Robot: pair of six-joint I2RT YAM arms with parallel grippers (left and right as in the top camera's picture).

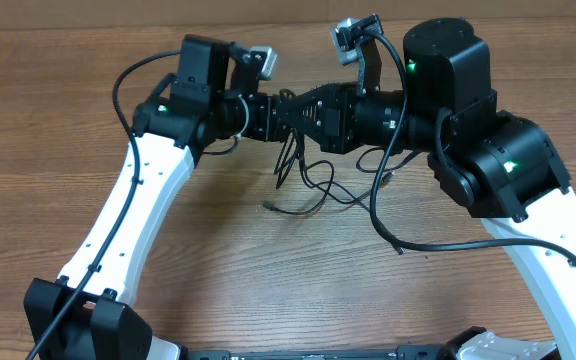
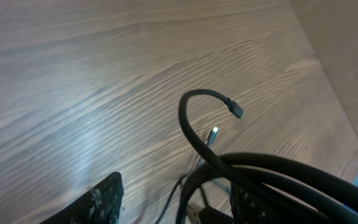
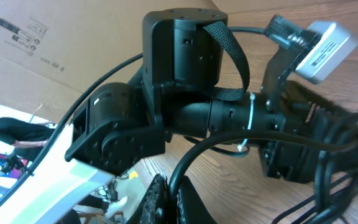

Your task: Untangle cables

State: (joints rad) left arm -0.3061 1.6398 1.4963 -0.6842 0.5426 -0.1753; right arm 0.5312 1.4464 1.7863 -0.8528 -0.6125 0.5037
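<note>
The cables bunch up between both grippers, so my right gripper should next move up and to the right in the overhead view and let go of the black cable loop (image 3: 186, 162).
The cables (image 1: 313, 190) are thin black cords. They hang from where my two grippers meet and lie in loose loops on the wooden table, with one plug end (image 1: 268, 205) to the left. My right gripper (image 1: 300, 118) is shut on one black cable (image 3: 194, 158), which curves up and to the right from its fingers (image 3: 169, 190). My left gripper (image 1: 276, 112) faces it closely. Its fingers (image 2: 179, 186) stand apart, and cables (image 2: 194, 134) cross in front of its right finger. One cable arcs up to a black plug (image 2: 236, 111). A silver-tipped plug (image 2: 213, 134) lies beyond.
The wooden table (image 1: 88, 130) spreads all around. The left arm's wrist and camera (image 3: 185, 74) fill the right wrist view, close ahead. A cardboard box (image 3: 30, 56) stands beyond the table. The arms' own thick black cables (image 1: 383, 190) hang near the cords.
</note>
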